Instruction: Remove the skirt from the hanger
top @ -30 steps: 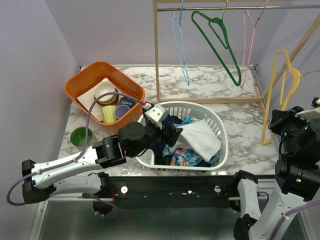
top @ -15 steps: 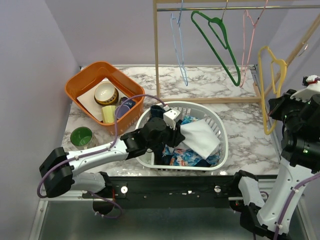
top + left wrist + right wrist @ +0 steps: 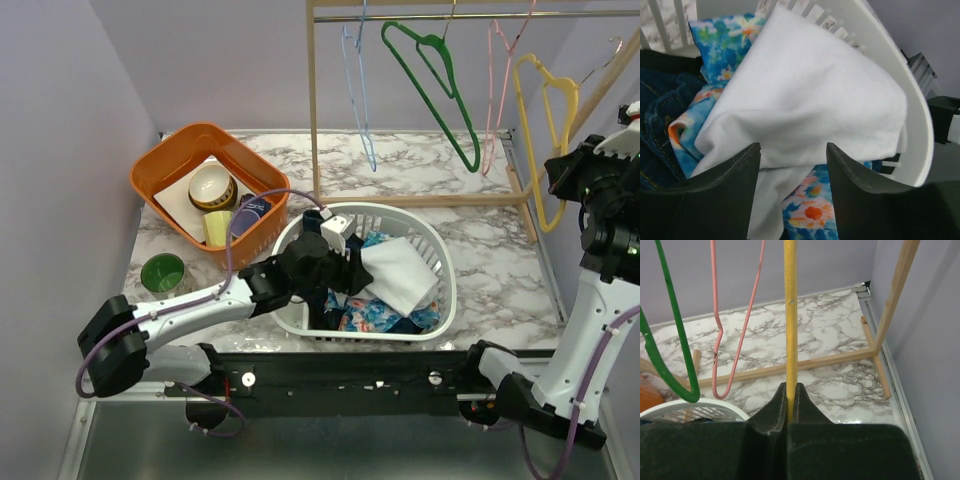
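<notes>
The hanger in my right gripper goes outward to the rack rail's empty end (image 3: 598,14) next and is hung and released there. Its hook is still short of that end.
My right gripper (image 3: 560,170) is shut on a bare yellow hanger (image 3: 522,110) and holds it high, close to the rack's rail at the right. The right wrist view shows the hanger's bar (image 3: 790,315) pinched between the jaws of my right gripper (image 3: 790,390). My left gripper (image 3: 352,268) is open and empty over the white laundry basket (image 3: 440,250). In the left wrist view it (image 3: 792,150) hovers just above a white garment (image 3: 815,100), which lies on floral fabric (image 3: 720,35) and dark denim (image 3: 655,100). I cannot tell which piece is the skirt.
A wooden rack (image 3: 313,100) holds a blue hanger (image 3: 360,90), a green hanger (image 3: 445,90) and a pink hanger (image 3: 497,90). An orange bin (image 3: 170,165) with cups and bowls stands at the back left. A green bowl (image 3: 162,272) sits left of the basket.
My right arm has lifted the yellow hanger from beside the table up towards the rail. My left gripper has reached further into the basket, over the white garment.
</notes>
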